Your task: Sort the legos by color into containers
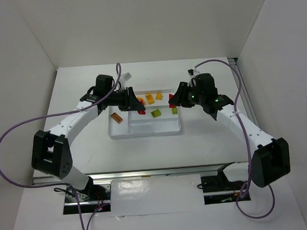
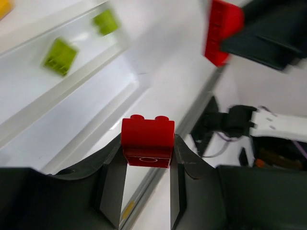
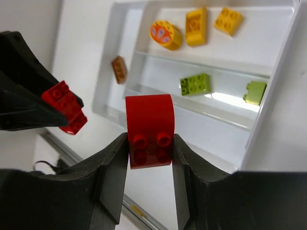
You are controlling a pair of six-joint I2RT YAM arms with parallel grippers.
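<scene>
The curved red brick needs to be let go over the near section of the tray, so my right gripper has to move back and down to there.
Each gripper holds a red lego above the white tray. My left gripper is shut on a red brick, which hangs over the tray's left part. My right gripper is shut on a curved red brick over the tray's right end. In the far section lie a round orange piece and two yellow bricks. Two lime green bricks lie in the middle section. A brown brick sits in the side section.
The tray lies on a white table between white walls. The two grippers face each other closely over it; the right gripper's red brick shows in the left wrist view. Purple cables loop beside both arms.
</scene>
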